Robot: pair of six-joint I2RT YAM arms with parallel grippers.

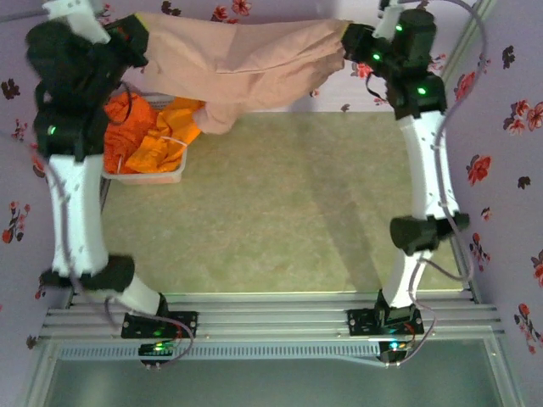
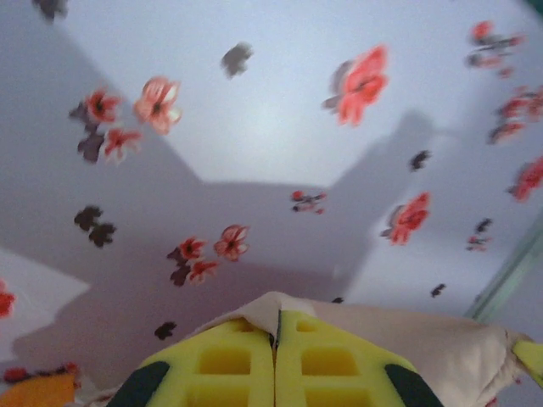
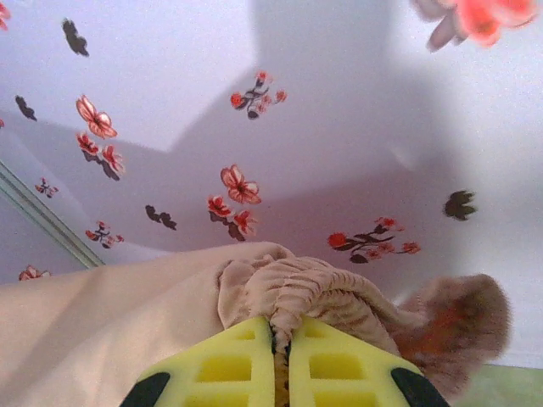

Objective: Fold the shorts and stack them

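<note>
The shorts' hem corner comes down past the basket (image 1: 144, 176) next, and my left gripper releases it at the mat's far edge, below the gripper and clear of the basket.
A dusty pink-beige pair of shorts (image 1: 246, 64) hangs stretched in the air between both arms at the far end of the table. My left gripper (image 1: 136, 38) is shut on its left corner, where a thin fold of pale cloth (image 2: 276, 307) sits pinched between the yellow fingers (image 2: 229, 360). My right gripper (image 1: 355, 42) is shut on the gathered elastic waistband (image 3: 305, 292). The shorts' lower edge sags toward the basket. Two bright orange shorts (image 1: 157, 127) lie bunched in the white basket (image 1: 144, 176), with a white drawstring showing.
The basket stands at the far left of the green mat (image 1: 271, 212). Floral lilac walls (image 1: 509, 127) close in the back and both sides. The arm bases sit on the metal rail (image 1: 271, 318) at the near edge.
</note>
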